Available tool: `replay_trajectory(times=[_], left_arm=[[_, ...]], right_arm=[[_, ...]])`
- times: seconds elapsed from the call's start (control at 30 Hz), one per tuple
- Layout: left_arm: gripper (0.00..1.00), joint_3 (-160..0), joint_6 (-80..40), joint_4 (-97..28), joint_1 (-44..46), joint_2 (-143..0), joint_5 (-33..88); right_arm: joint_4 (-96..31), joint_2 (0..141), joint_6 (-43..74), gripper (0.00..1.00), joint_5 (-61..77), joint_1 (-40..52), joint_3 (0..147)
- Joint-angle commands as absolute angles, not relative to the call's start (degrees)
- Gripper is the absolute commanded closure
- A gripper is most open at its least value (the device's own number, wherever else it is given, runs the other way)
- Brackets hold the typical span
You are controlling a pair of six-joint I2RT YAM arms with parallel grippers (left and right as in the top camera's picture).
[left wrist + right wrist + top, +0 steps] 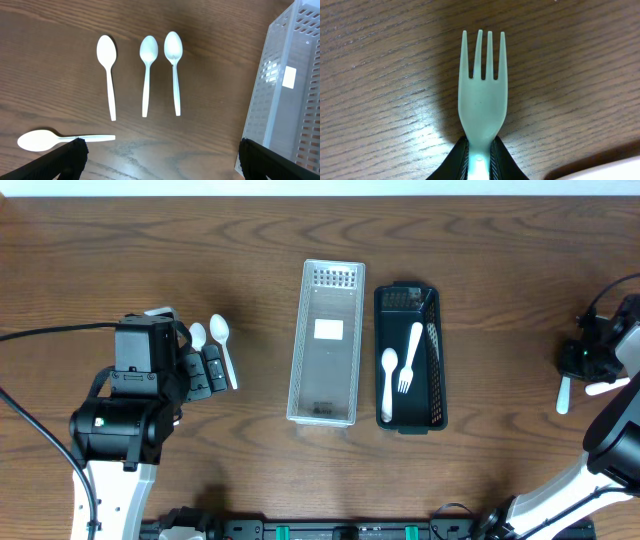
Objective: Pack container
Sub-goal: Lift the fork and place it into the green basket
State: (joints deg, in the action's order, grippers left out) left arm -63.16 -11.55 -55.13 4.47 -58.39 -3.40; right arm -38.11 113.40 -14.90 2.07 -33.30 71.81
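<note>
Next, my right gripper carries the pale fork up and to the left in the overhead view over the black container (410, 358) and releases it where utensils already lie.
A light grey plastic container (328, 345) stands empty at the table's middle; its perforated wall shows in the left wrist view (290, 100). A black container (410, 358) beside it holds a white spoon (388, 385) and a white fork (410, 358). Several white spoons lie on the table under my left gripper: three side by side (146, 75) and one lying crosswise (60, 140). My left gripper (160, 155) is open and empty above them (205, 368). My right gripper (480, 157) at the far right (582, 360) is shut on a pale fork (481, 95), tines forward, just over the wood.
A white utensil (565, 393) lies on the table beside my right gripper; the edge of it shows in the right wrist view (610, 170). A cable (60, 330) runs across the left side. The right arm's base (620, 430) stands at the front edge.
</note>
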Motion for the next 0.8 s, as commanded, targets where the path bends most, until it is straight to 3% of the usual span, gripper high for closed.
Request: replay_trajectory(times=[0.0,0.3,0.57,0.77], left_arm=[[0.02,-64.2,-10.5,-55.3,4.0,-58.3,-4.1],[0.02,-64.2,-10.5,-55.2,4.0,-58.3,-4.1],[0.02,-64.2,-10.5,-55.2,4.0,-58.3,-4.1],[0.02,-64.2,-10.5,-55.3,4.0,-58.4,-4.1]], right_arm=[[-39.5,113.2,-9.3,0.99,0.9,-33.4,70.8],[-43.7,99.1,-3.0,0.99,1.8,-24.5,74.8],[-47.4,84.8,7.0,0.99,-2.7,-2.5,79.1],[-47.8,85.3,19.6,0.99,-6.7,14.5,79.0]])
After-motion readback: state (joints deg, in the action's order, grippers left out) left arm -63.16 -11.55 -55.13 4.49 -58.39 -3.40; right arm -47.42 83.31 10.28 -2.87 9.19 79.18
